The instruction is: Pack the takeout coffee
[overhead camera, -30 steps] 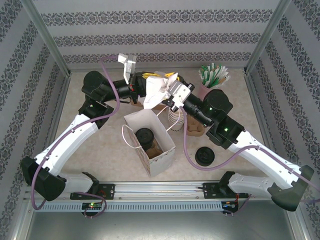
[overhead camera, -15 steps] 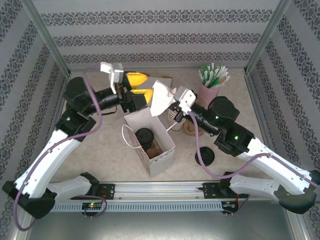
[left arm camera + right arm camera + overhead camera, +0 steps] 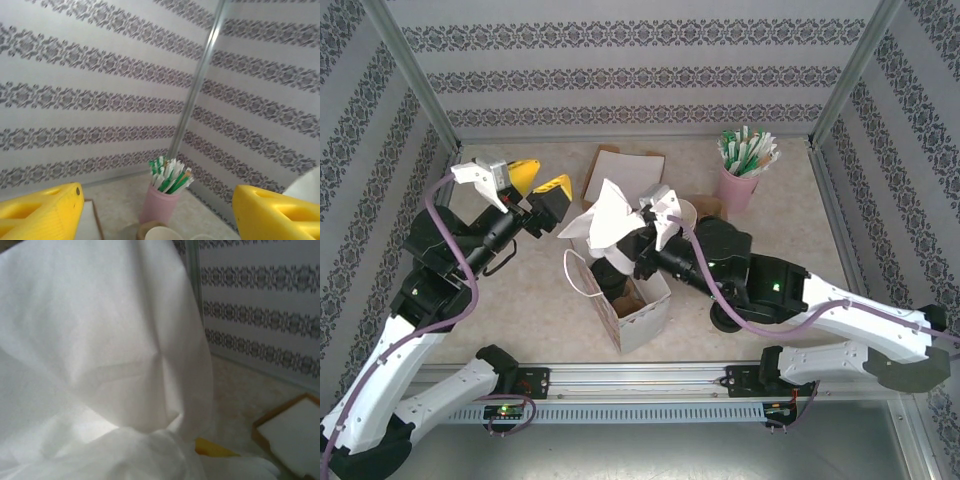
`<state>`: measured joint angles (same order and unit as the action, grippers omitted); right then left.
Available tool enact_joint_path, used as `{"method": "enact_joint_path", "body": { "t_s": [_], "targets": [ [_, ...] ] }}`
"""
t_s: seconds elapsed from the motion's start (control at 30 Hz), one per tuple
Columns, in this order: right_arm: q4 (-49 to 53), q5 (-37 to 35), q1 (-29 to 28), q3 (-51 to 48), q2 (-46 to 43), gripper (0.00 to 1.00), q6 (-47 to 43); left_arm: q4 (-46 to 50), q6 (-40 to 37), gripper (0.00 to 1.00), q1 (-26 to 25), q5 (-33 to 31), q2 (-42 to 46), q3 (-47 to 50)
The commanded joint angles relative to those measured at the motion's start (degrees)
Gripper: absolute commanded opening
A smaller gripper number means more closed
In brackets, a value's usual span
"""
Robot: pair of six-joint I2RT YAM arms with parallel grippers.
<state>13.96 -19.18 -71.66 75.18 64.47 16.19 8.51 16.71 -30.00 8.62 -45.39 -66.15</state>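
Note:
The white paper bag is open beneath the crumpled napkin [image 3: 607, 218], so the robot's right gripper will move down into the bag's opening [image 3: 622, 291] and release the napkin inside it.
The white paper bag [image 3: 642, 308] stands open in the middle of the table. Inside it, the black lid of the takeout coffee [image 3: 609, 272] shows in part, under the arm. My right gripper [image 3: 628, 246] hangs over the bag's mouth, shut on a crumpled white napkin [image 3: 607, 218]. That napkin [image 3: 105, 355] covers most of the right wrist view, with one yellow fingertip [image 3: 214, 449] peeking out below it. My left gripper [image 3: 541, 184] is off to the left of the bag, raised and open. Its yellow fingers [image 3: 44, 210] stand wide apart with nothing between them.
A pink cup of green and white sticks [image 3: 742, 170] [image 3: 160, 202] stands at the back right. A flat napkin tray [image 3: 625, 170] [image 3: 294, 435] lies behind the bag. Paper cups [image 3: 686, 212] sit behind my right arm, and loose black lids [image 3: 724, 318] show under it.
My left gripper opened, let the napkin go and drew back to the left. My right gripper shut on the napkin and carried it forward over the bag.

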Motion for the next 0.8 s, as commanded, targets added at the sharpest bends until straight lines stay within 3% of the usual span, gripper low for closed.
{"method": "enact_joint_path", "body": {
  "t_s": [0.0, 0.33, 0.77],
  "targets": [
    [9.4, -6.9, -0.6, 1.5, 0.4, 0.0, 15.2, 3.6, 0.7, 0.78, -0.3, -3.0, -0.4, 1.0],
    [27.4, -11.9, -0.1, 3.2, 3.3, 0.0, 25.6, 6.4, 1.0, 0.77, -0.4, -5.2, -1.6, 1.5],
    [44.6, -6.3, 0.3, 12.3, 16.3, 0.0, 25.4, 11.3, 0.4, 0.75, -0.3, -7.4, -4.3, 0.0]
  ]
}}
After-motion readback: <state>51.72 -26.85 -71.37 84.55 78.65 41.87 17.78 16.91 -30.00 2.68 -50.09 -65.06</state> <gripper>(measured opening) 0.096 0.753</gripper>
